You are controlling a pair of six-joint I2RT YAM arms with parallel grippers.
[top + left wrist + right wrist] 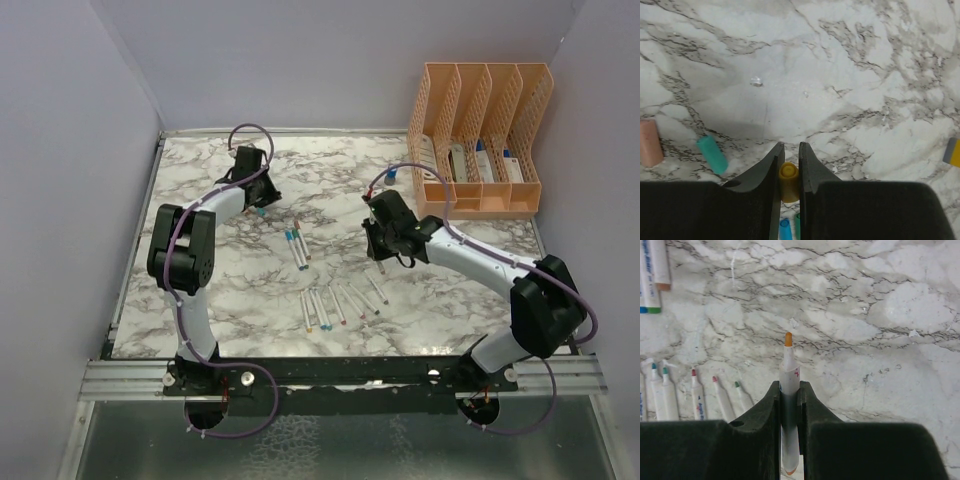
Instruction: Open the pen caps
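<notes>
The right gripper should go down next, moving to the right in the top view, onto the marble [394,286] [836,406] beside the end of the uncapped row, because its pen's tip is bare.
My left gripper [789,148] is shut on a small yellow pen cap [789,181], held just above the marble table at the back left [262,207]. Loose caps lie near it: teal [712,154] and pink [650,143]; the blue and green ones under the fingers are on capped pens. My right gripper [788,386] is shut on a white-barrelled pen [790,372] whose bare orange tip points forward; it hovers right of centre [383,252]. Several uncapped pens [696,396] lie in a row [340,300]. Three capped pens [297,245] lie further back, also seen in the right wrist view [655,270].
A peach file organiser [480,100] with white-and-blue items stands at the back right. A stubby blue bottle [392,175] stands left of it. A yellow-and-grey piece [952,152] shows at the right edge of the left wrist view. Grey walls enclose the table.
</notes>
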